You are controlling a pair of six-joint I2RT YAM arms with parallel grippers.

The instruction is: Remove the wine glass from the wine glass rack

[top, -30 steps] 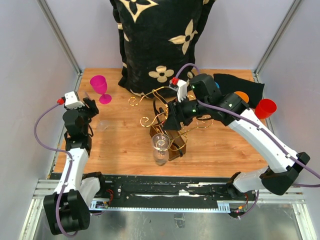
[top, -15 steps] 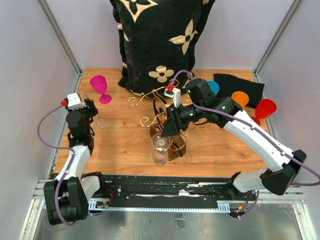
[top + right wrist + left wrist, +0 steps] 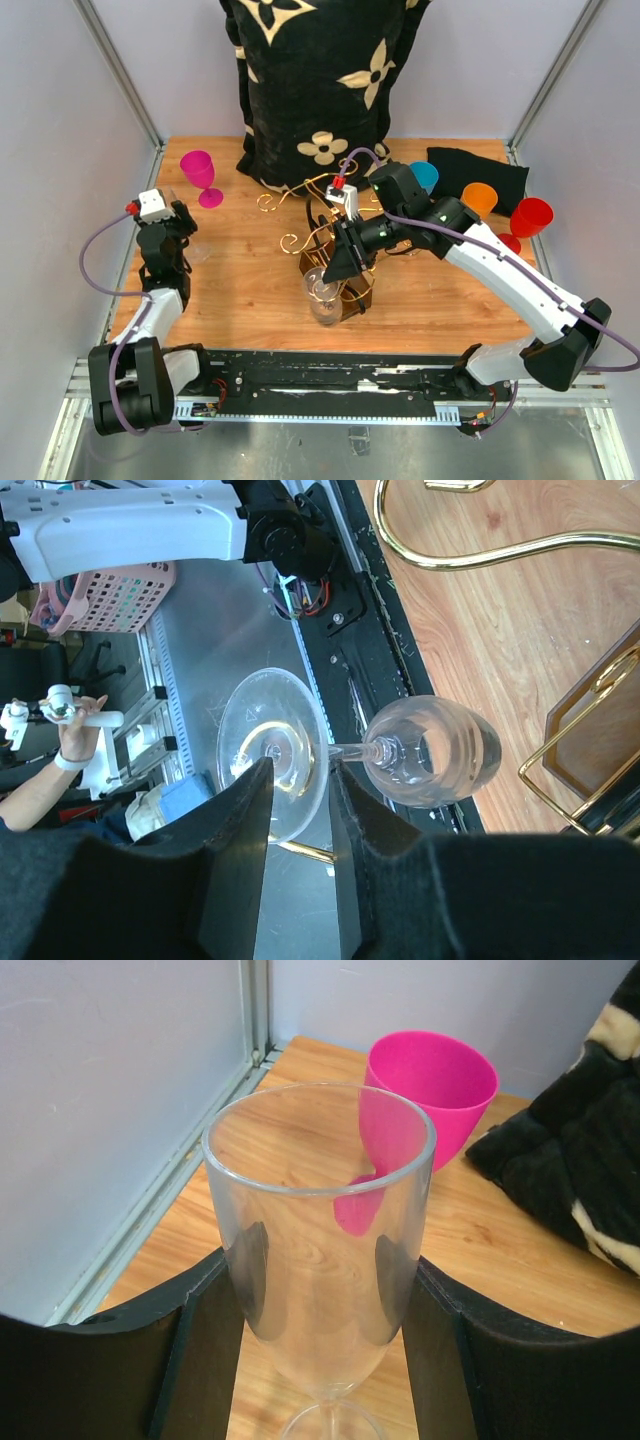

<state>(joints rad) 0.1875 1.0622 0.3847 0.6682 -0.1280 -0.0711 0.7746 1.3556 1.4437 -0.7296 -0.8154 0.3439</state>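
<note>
I will next lower my left gripper outward to the bare tabletop by the pink goblet and let go of the second clear glass, as open wood there leaves its foot room.
The wine glass rack (image 3: 352, 296), gold wire with scrolled arms on a dark brown base, stands mid-table. A clear wine glass (image 3: 322, 296) hangs upside down from its near arm. My right gripper (image 3: 336, 272) is at that glass. In the right wrist view its fingers (image 3: 302, 770) stand a narrow gap apart, straddling the rim of the glass's foot (image 3: 262, 748). The stem and bowl (image 3: 435, 765) lie to the right, a gold arm (image 3: 480, 555) beyond. My left gripper (image 3: 178, 236) is shut on a second clear glass (image 3: 320, 1220), upright near the left wall.
A pink goblet (image 3: 200, 176) stands at the back left, just behind the held glass (image 3: 430, 1085). A black floral cushion (image 3: 310, 80) fills the back. Blue (image 3: 425, 175), orange (image 3: 482, 196) and red (image 3: 530, 216) cups and a black cloth (image 3: 490, 165) sit at right.
My right gripper has come down and toward the near left, from above the rack to the hanging glass's foot. My left arm has come down slightly with its glass.
</note>
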